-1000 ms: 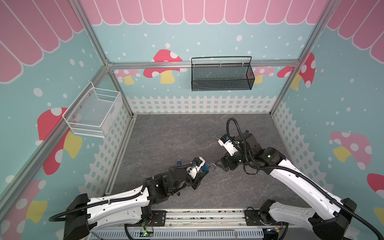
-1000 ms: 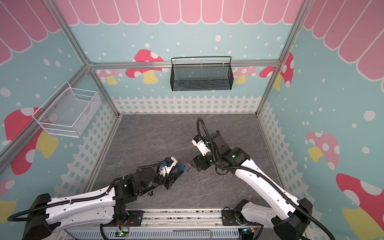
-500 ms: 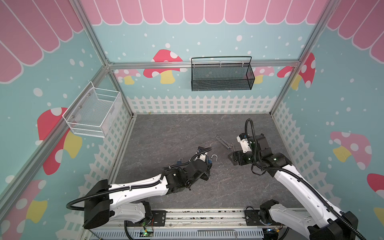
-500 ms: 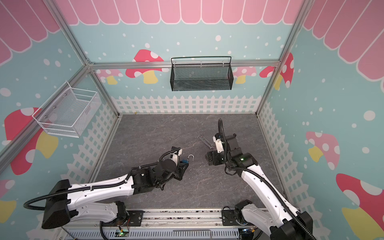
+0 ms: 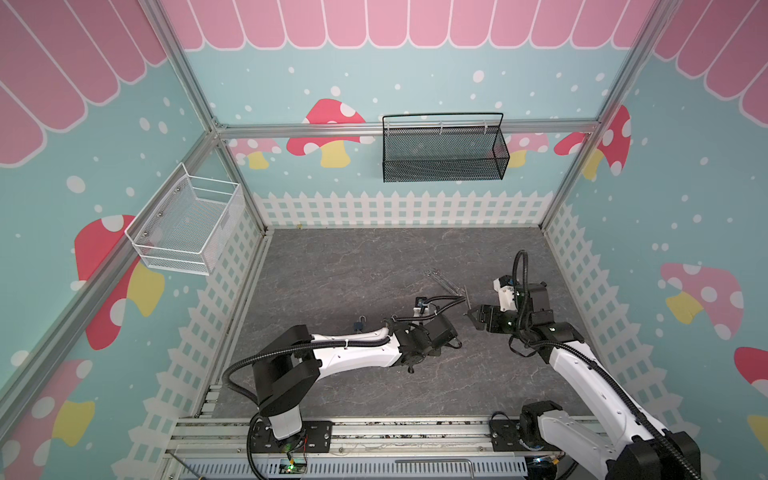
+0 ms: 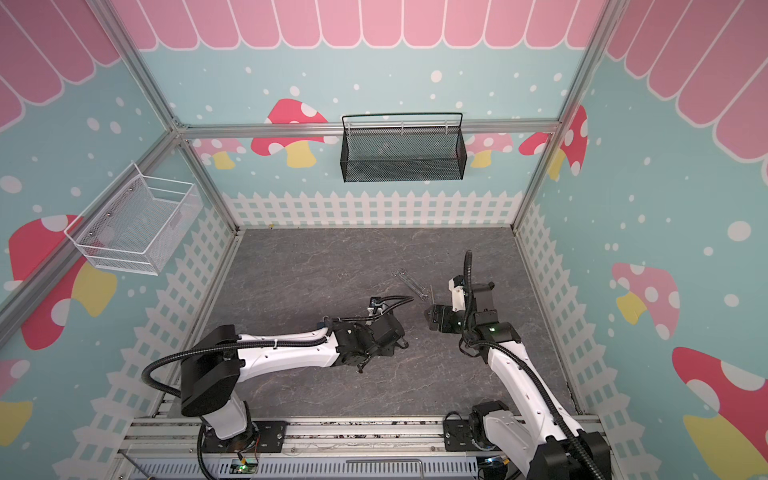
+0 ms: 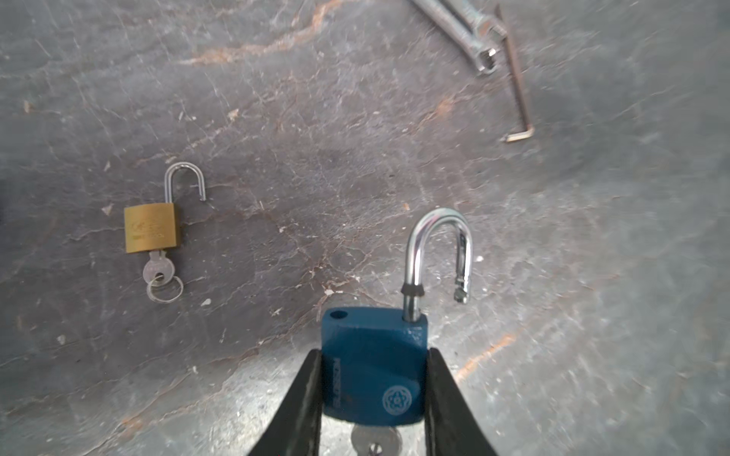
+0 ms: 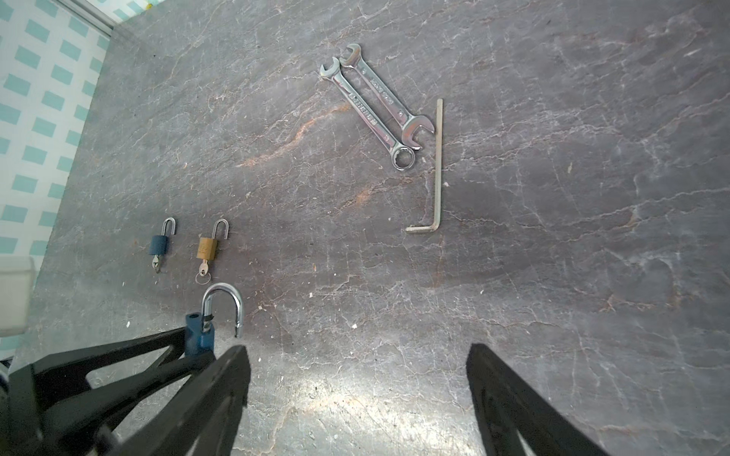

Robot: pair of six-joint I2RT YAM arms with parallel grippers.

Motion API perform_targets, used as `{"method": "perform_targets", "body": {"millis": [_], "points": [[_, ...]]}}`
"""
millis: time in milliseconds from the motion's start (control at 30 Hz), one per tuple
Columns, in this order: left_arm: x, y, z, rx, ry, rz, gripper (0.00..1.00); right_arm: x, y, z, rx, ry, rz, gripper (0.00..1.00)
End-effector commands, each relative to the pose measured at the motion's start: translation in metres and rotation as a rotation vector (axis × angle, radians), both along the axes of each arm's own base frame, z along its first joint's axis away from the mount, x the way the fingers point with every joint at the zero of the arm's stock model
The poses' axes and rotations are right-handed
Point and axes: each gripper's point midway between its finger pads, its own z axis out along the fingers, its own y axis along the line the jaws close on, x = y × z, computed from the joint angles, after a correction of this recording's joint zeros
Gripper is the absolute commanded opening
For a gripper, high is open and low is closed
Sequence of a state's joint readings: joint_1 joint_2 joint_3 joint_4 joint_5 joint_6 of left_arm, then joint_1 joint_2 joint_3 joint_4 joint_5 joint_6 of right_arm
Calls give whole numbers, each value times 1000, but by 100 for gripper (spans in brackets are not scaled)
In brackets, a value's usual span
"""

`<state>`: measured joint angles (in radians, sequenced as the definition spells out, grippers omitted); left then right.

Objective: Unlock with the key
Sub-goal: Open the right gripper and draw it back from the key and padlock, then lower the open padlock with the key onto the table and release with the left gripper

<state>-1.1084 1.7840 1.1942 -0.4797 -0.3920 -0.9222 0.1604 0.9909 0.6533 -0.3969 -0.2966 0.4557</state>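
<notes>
The robot should move its left gripper down to the clear grey floor straight below it and let go of the large blue padlock [image 7: 373,367], because the padlock's shackle is already open.
In the left wrist view my left gripper [image 7: 374,355] is shut on the body of a large blue padlock [image 7: 373,367]. Its steel shackle [image 7: 434,244] stands sprung open. A silver key [image 7: 375,442] sticks out of the underside of the body. The right wrist view shows the same padlock [image 8: 199,331] held low over the floor. My right gripper [image 8: 357,355] hangs open and empty just right of it, touching nothing. In both top views the right gripper [image 5: 471,313] [image 6: 429,313] shows, while the left arm's wrist [image 5: 432,332] covers the padlock.
A brass padlock [image 7: 150,229] and a small blue padlock [image 8: 158,244] lie on the grey floor left of the held one, both open with keys in them. Two wrenches [image 8: 371,106] and a hex key [image 8: 437,166] lie farther back. The walls carry a black basket [image 5: 442,153] and a white basket [image 5: 187,228].
The right gripper has let go at the padlock, opened wider and drawn back to the right. The left arm has swung right and lower with the padlock still in its grip.
</notes>
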Motion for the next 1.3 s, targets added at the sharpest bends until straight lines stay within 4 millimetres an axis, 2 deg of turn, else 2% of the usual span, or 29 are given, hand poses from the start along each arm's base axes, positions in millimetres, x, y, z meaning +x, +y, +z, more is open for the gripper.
{"method": "perform_targets", "body": {"millis": [0, 167, 600, 733, 833, 900, 1033, 1133, 1200, 1267], "points": [[15, 5, -2, -6, 10, 92, 0, 1, 3, 1, 61, -22, 13, 89], [20, -3, -25, 12, 70, 80, 0, 0, 6, -3, 103, -13, 32, 88], [19, -8, -53, 10, 146, 90, 1, 4, 5, -6, 135, -6, 31, 88], [19, -4, -58, 7, 164, 104, 13, 4, 4, -6, 140, -9, 26, 88], [20, 0, -56, -7, 167, 117, 29, 6, 2, -6, 133, -12, 16, 88], [21, -1, -50, -27, 163, 119, 42, 8, 1, -5, 129, -14, 12, 88], [25, -2, -27, -76, 135, 113, 56, 13, -2, -1, 123, -24, -9, 88], [31, 4, 7, -126, 77, 115, 65, 21, -9, 7, 92, -62, -35, 89], [37, 15, 31, -146, 21, 119, 73, 29, -18, 14, 48, -105, -72, 90], [49, 41, 58, -138, -73, 159, 84, 39, -36, 22, -12, -161, -147, 93]]}}
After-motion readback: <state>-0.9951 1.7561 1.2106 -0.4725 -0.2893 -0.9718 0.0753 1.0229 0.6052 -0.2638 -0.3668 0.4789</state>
